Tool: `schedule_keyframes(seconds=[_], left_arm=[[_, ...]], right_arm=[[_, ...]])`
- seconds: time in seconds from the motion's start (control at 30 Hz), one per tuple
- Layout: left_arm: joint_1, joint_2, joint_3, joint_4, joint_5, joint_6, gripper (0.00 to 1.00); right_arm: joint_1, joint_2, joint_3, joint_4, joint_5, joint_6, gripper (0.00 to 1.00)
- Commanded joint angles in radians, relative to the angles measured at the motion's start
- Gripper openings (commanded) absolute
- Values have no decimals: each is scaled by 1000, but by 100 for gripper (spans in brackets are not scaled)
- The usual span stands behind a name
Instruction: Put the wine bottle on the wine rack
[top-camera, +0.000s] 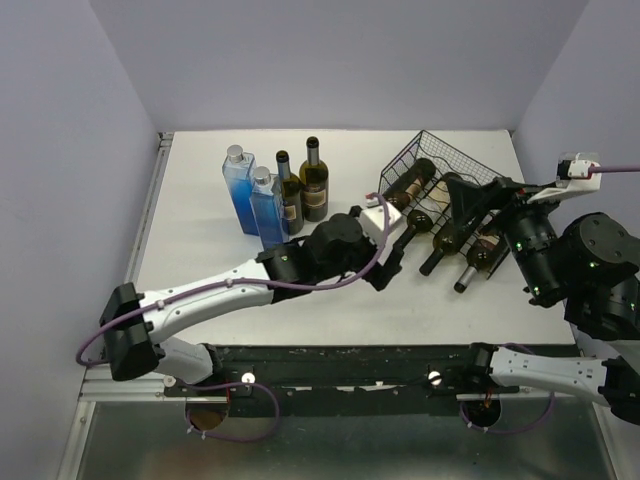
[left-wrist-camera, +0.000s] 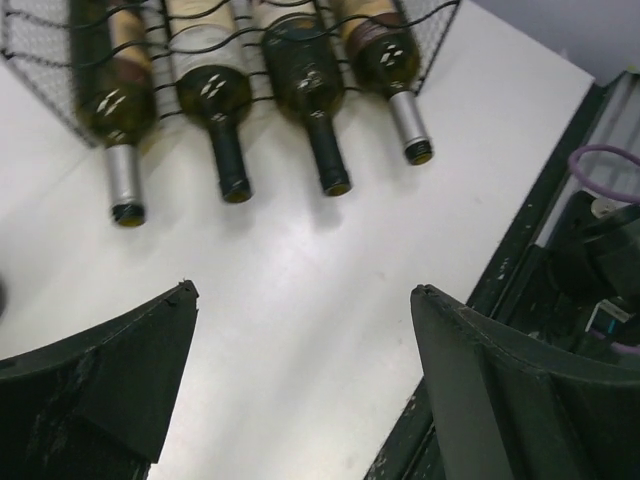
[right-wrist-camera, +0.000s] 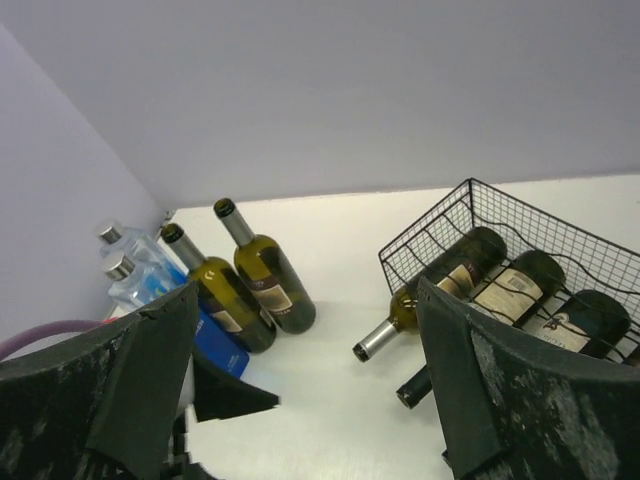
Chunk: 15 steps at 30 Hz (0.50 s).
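My left gripper should swing across to the left in the top view and straddle the capped top (top-camera: 265, 183) of the nearer blue bottle, which stands there crowding a wine bottle.
The black wire wine rack (top-camera: 445, 152) stands at the back right with several wine bottles lying in its cradles, necks pointing out over the table. In the left wrist view the rack (left-wrist-camera: 40, 55) is at the top, with the necks of the bottles (left-wrist-camera: 225, 150) below it. My left gripper (top-camera: 395, 252) is open and empty, just in front of those necks (left-wrist-camera: 302, 291). My right gripper (top-camera: 468, 196) hovers over the rack, open and empty (right-wrist-camera: 305, 290). Two more wine bottles (top-camera: 314, 180) stand upright at the back centre and also show in the right wrist view (right-wrist-camera: 265, 278).
Two blue bottles (top-camera: 248, 195) stand left of the upright wine bottles. Walls close the table in at the left, back and right. A black rail (top-camera: 350, 362) runs along the near edge, and its edge shows in the left wrist view (left-wrist-camera: 520, 250).
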Motion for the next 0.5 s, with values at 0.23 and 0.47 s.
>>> schedule_keyframes(seconds=[0.23,0.47], left_arm=[[267,-402,-15,-358,-189,-5,99],[440,-457,95,-519,-231,52,99]], right_arm=[[4,230,131,28,167,-15,100],[3,320,94,107,122,-19,100]])
